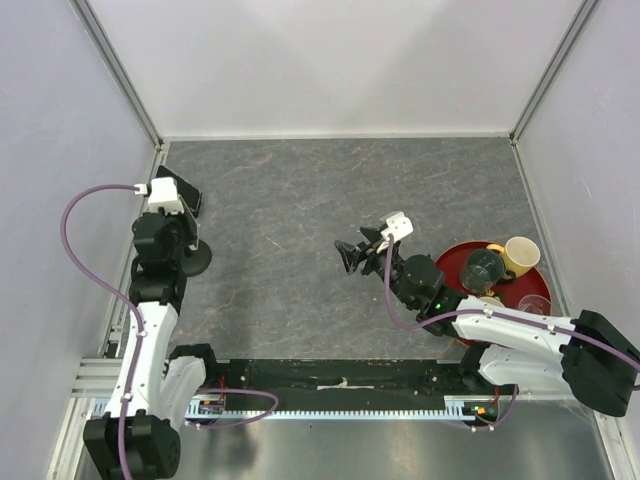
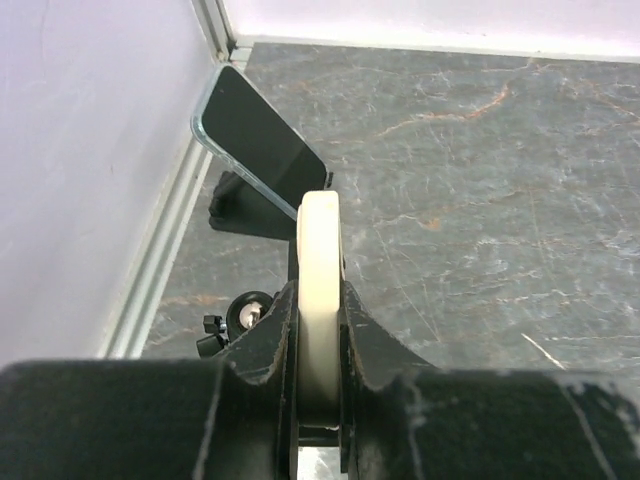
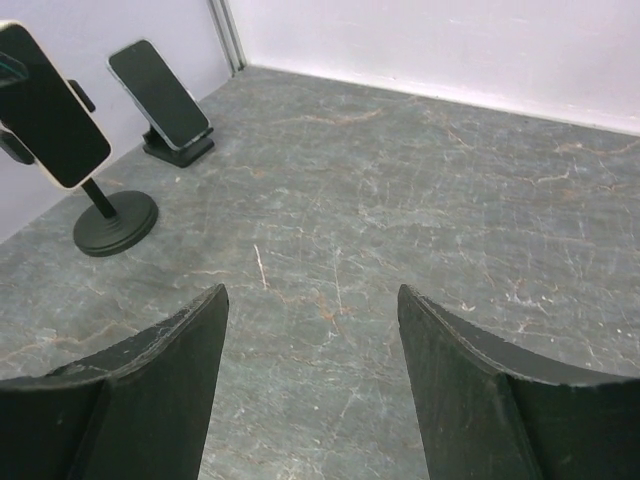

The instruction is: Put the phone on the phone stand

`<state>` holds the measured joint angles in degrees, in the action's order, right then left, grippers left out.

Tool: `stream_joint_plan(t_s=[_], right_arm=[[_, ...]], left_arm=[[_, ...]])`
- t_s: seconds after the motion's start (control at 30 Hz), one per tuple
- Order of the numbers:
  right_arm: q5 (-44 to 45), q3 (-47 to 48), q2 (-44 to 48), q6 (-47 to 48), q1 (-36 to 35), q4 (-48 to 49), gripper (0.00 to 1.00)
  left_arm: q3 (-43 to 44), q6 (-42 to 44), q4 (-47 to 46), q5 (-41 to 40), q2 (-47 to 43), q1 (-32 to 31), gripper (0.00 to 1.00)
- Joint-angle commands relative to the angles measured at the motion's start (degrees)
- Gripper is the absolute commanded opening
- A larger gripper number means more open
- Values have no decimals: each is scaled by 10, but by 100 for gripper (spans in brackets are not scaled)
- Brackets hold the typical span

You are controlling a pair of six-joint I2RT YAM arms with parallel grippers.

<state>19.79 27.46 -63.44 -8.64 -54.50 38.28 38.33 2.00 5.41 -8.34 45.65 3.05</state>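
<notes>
My left gripper holds the phone and needs to move toward the side beside the phone stand next, then open, because black clamp ends sit at both phone edges.
The phone [image 3: 45,110], with a black screen and pale rim, stands upright at the top of the phone stand [image 3: 115,222], a black pole on a round base [image 1: 197,262] at the table's left. My left gripper [image 1: 190,228] is shut on the phone's pale edge [image 2: 320,260], seen edge-on between the jaws. I cannot tell whether the stand's clamp holds the phone. My right gripper [image 1: 352,255] is open and empty over the middle of the table, its fingers [image 3: 170,340] wide apart and pointing towards the stand.
A second phone [image 2: 260,140] leans on a small black stand [image 3: 180,148] in the back left corner, just beyond my left gripper. A red tray [image 1: 455,265] at the right holds a green cup [image 1: 483,268], a yellow mug [image 1: 520,255] and a clear glass [image 1: 535,305]. Walls enclose three sides.
</notes>
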Motion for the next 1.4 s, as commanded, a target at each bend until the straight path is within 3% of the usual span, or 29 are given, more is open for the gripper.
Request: stream_joint_plan(t_s=[0.0,0.03,0.07,0.1,0.33,0.57,0.97,1.0,1.07,1.13,1.27,1.37], right_arm=[[-24,-5,22,-1,2,50,75],[-26,-7,25,-2,2,53,75],[-28,-8,31,-5,3,55,75],[-35,-13,34,-6,2,61,75],[-35,-26,58,2,2,69,75],[-29,-29,68,9,2,64,75],[-38,-20,55,13,3,58,75],[-37,-20,55,13,3,58,75],[-38,-20,55,14,4,57,75],[-39,-20,57,14,4,57,75],[-38,-20,60,16,3,54,75],[-38,-21,62,17,4,54,75]], left_arm=[[-62,173,-119,109,-23,46,2],[-77,174,-144,157,-31,66,2],[-68,171,-143,210,-16,130,2],[-57,164,-141,252,-2,143,2],[14,119,-162,367,97,230,2],[33,116,-153,376,137,267,2],[50,139,-142,301,146,271,4],[47,143,-142,299,144,269,6],[42,132,-153,293,137,270,27],[32,115,-167,288,132,269,85],[27,96,-169,288,118,267,88],[12,56,-189,241,85,263,89]])
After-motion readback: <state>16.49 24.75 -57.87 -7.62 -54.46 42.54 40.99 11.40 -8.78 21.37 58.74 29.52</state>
